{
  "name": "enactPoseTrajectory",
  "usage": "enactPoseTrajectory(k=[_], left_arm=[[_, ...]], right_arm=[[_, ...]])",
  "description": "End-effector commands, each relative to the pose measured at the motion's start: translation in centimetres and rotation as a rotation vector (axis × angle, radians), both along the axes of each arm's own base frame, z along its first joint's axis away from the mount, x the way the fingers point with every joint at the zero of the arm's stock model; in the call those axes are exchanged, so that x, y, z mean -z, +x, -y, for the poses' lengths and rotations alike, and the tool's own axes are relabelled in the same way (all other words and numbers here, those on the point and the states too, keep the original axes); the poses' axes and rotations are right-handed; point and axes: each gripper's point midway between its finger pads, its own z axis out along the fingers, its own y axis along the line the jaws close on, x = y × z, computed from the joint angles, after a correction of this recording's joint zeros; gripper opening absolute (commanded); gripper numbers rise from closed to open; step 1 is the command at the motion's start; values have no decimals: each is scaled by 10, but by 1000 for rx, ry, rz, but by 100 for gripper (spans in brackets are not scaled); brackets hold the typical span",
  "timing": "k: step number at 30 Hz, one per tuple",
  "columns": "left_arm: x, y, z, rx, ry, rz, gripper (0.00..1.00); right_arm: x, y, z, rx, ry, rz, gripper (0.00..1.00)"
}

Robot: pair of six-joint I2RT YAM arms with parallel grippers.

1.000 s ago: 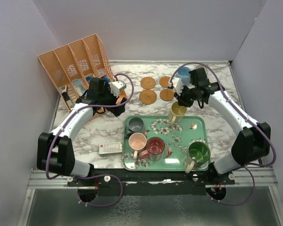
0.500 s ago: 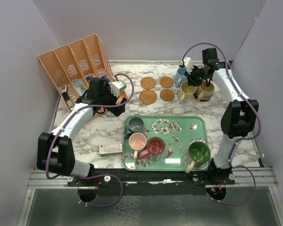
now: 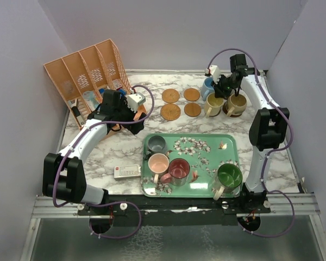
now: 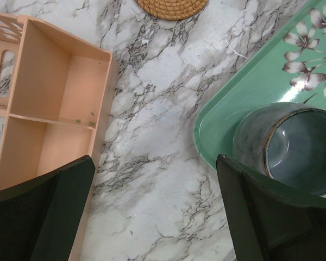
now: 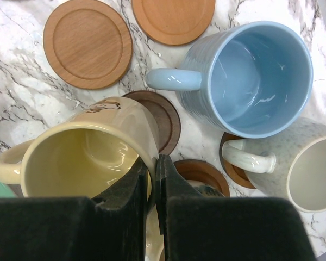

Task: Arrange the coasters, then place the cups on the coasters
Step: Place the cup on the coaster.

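My right gripper moves down next, sets the yellow cup onto the dark brown coaster and releases the cup's rim, since that coaster peeks out beneath the cup.
My right gripper (image 5: 152, 175) is shut on the rim of the yellow cup (image 5: 81, 163), one finger inside it and one outside. This cup partly covers a dark brown coaster (image 5: 165, 120). Around it stand the blue cup (image 5: 250, 76) and a cream cup (image 5: 309, 168) on its own coaster. From above, the yellow cup (image 3: 213, 104) sits between the blue cup (image 3: 208, 87) and a tan cup (image 3: 237, 104). Several bare coasters (image 3: 170, 112) lie to their left. My left gripper (image 4: 152, 217) hangs open over bare marble beside the grey cup (image 4: 293, 147).
The green floral tray (image 3: 206, 163) holds the grey (image 3: 156, 144), pink (image 3: 159, 163), dark red (image 3: 179, 169) and green (image 3: 229, 175) cups. An orange slotted organizer (image 3: 87, 70) stands at the back left. A small white device (image 3: 126, 172) lies left of the tray.
My right arm has carried the yellow cup from over the tray's back edge to the back right, among the blue and tan cups. The left arm has not moved.
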Motion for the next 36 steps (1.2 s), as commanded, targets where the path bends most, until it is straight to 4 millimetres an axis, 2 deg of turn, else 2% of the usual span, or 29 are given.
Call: enactPoseTrajectory(k=[1, 18, 36], left_arm=[[-8, -2, 3, 24, -11, 37, 99], [-10, -3, 3, 24, -13, 41, 99], [-10, -3, 3, 24, -17, 41, 99]], right_arm=[[-10, 13, 6, 22, 7, 36, 1], [-1, 28, 16, 58, -12, 35, 1], [9, 31, 18, 56, -6, 18, 1]])
